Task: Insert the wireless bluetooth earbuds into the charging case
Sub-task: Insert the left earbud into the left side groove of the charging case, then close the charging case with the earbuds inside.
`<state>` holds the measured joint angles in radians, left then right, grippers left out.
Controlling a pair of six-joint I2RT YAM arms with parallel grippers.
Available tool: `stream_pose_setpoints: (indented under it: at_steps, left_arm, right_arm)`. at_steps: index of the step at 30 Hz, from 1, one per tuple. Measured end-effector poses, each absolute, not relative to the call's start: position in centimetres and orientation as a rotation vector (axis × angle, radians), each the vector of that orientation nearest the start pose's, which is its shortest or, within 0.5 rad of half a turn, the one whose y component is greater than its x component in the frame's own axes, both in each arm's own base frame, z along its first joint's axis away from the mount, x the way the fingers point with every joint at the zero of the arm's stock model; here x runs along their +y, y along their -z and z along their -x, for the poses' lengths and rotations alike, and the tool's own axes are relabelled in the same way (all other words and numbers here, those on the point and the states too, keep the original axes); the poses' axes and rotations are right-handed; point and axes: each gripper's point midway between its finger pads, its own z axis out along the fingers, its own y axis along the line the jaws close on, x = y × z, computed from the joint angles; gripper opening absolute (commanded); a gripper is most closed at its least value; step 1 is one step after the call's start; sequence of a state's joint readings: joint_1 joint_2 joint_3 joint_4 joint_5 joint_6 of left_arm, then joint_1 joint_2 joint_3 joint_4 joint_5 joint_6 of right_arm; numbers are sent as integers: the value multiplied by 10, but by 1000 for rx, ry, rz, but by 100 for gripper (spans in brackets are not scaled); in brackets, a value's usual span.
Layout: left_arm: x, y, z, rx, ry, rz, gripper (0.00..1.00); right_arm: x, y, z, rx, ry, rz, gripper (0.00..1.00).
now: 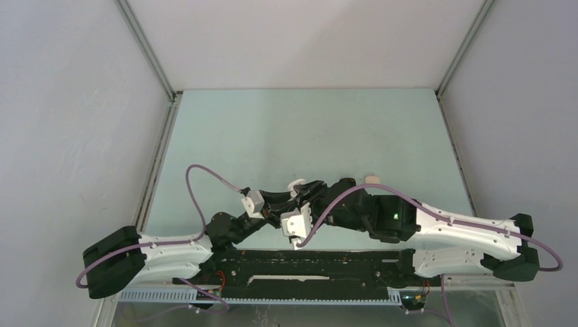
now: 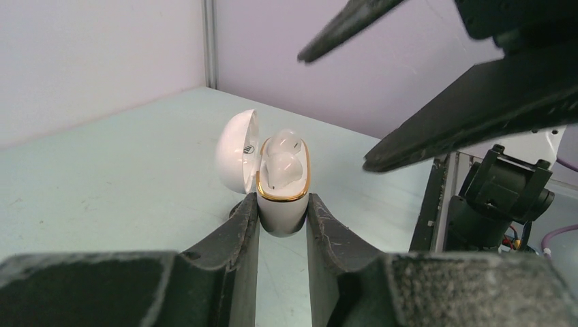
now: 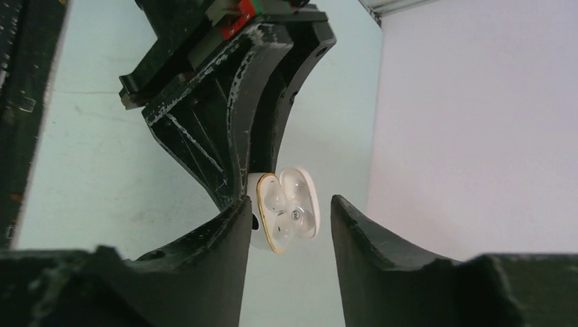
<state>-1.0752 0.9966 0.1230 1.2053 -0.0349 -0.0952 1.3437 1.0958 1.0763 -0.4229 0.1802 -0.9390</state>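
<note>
My left gripper needs to carry the case [image 1: 297,184] down toward the small pale object next and release it on the tabletop before reaching that object, because both earbuds fill the case's sockets.
A white charging case [image 2: 283,214] with a gold rim stands upright, its lid [image 2: 235,157] swung open to the left. Two white earbuds [image 2: 281,162] sit in its sockets. My left gripper [image 2: 283,204] is shut on the case body, one finger on each side. My right gripper [image 3: 290,204] is open and empty, and the case [image 3: 259,235] with its earbuds [image 3: 278,199] shows just beyond its fingertips. In the left wrist view the right gripper's fingers [image 2: 463,116] hang above and right of the case. In the top view both grippers meet at the case [image 1: 297,184].
A small pale object [image 1: 372,178] lies on the pale green table [image 1: 307,129] behind the right arm. Grey walls enclose the table on three sides. The black base rail [image 1: 307,262] runs along the near edge.
</note>
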Motion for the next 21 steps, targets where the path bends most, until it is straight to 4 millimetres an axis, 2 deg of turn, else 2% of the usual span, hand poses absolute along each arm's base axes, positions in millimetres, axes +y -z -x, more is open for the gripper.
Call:
stream_pose_setpoints:
  at_steps: [5,10,13,16,17,19,21]
  left_arm:
    - [-289,-225,-160,1175,980,-583,0]
    - [-289,-222,-162,1181,968,-588,0]
    - [-290,-216,-162,1202,957,-603,0]
    - [-294,-211,-163,1229,947,-636,0]
    - [-297,-210,-162,1235,948,-655,0]
    - [-303,-210,-160,1243,957,-692,0]
    - [-311,-212,-157,1242,970,-734,0]
  right_arm:
    - [318,-292,-147,1072,-205,1731,75]
    - [283,-318,-177,1288,-357,1620,75]
    - [257,-319,-199,1446,-458,1558,77]
    - [223,-299,-224,1669,-579,1469,77]
    - [211,-287,-229,1764,-647,1444,75]
    - [198,-262,-233,1900,-766,1423,71]
    - [190,-237,-225,2017,-924,1431,70]
